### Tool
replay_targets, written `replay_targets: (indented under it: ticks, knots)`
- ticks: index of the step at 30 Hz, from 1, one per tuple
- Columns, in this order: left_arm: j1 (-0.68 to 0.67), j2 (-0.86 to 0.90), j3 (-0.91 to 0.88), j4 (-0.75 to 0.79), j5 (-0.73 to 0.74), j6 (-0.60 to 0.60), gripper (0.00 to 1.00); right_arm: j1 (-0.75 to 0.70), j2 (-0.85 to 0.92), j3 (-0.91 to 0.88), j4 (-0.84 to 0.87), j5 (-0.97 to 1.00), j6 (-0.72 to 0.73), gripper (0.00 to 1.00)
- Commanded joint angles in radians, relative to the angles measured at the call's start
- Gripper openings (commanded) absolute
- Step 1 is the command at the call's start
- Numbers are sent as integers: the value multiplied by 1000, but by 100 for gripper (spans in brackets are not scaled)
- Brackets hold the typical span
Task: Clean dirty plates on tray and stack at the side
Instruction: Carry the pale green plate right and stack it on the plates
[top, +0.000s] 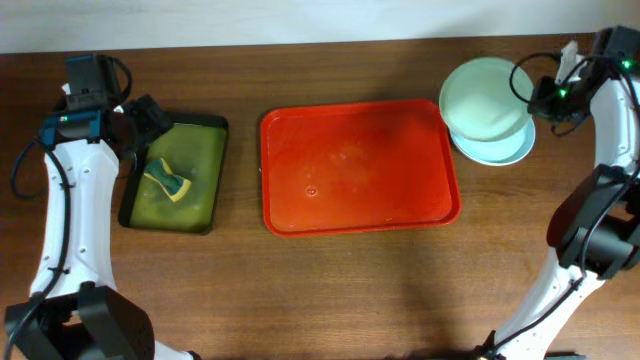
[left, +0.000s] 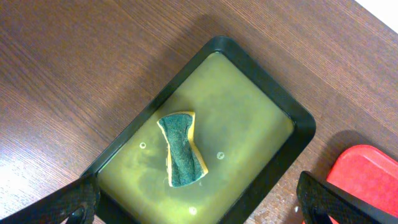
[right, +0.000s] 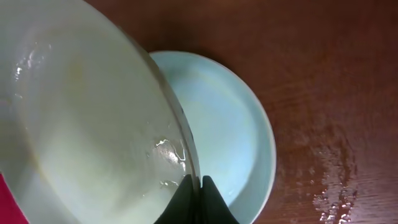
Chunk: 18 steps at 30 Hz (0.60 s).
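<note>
The right gripper brings the pale plate down next, slightly back onto the light blue plate (top: 494, 142) (right: 214, 135).
The red tray (top: 360, 170) lies mid-table with nothing on it. To its right, my right gripper (top: 532, 98) is shut on the rim of a pale wet plate (top: 485, 98), holding it tilted over a light blue plate (top: 505, 150) lying on the table. In the right wrist view the fingers (right: 198, 194) pinch the pale plate's (right: 87, 118) edge above the light blue plate (right: 230, 137). A third plate cannot be made out. My left gripper (top: 150, 120) is open and empty above the dark tray; its fingers (left: 199, 208) straddle the tray's near end.
A small dark tray (top: 212, 128) with greenish liquid holds a yellow-and-green sponge (top: 168, 180) at the left, also in the left wrist view (left: 182, 149). Water droplets (right: 333, 186) lie on the wood beside the light blue plate.
</note>
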Motion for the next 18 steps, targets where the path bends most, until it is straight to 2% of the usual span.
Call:
replay_targets:
  ticks: [1, 4, 6, 16, 18]
  knots:
    - [8, 5, 0, 0, 6, 2, 99, -9, 44, 2, 3, 1, 16, 4]
    - [8, 5, 0, 1, 6, 2, 99, -12, 59, 2, 4, 124, 107, 4]
    - [8, 5, 0, 1, 6, 2, 99, -20, 59, 2, 5, 122, 146, 4]
    - [8, 5, 0, 1, 6, 2, 99, -22, 58, 3, -69, 123, 145, 5]
    - [8, 5, 0, 0, 6, 2, 99, -23, 51, 3, -80, 123, 145, 27]
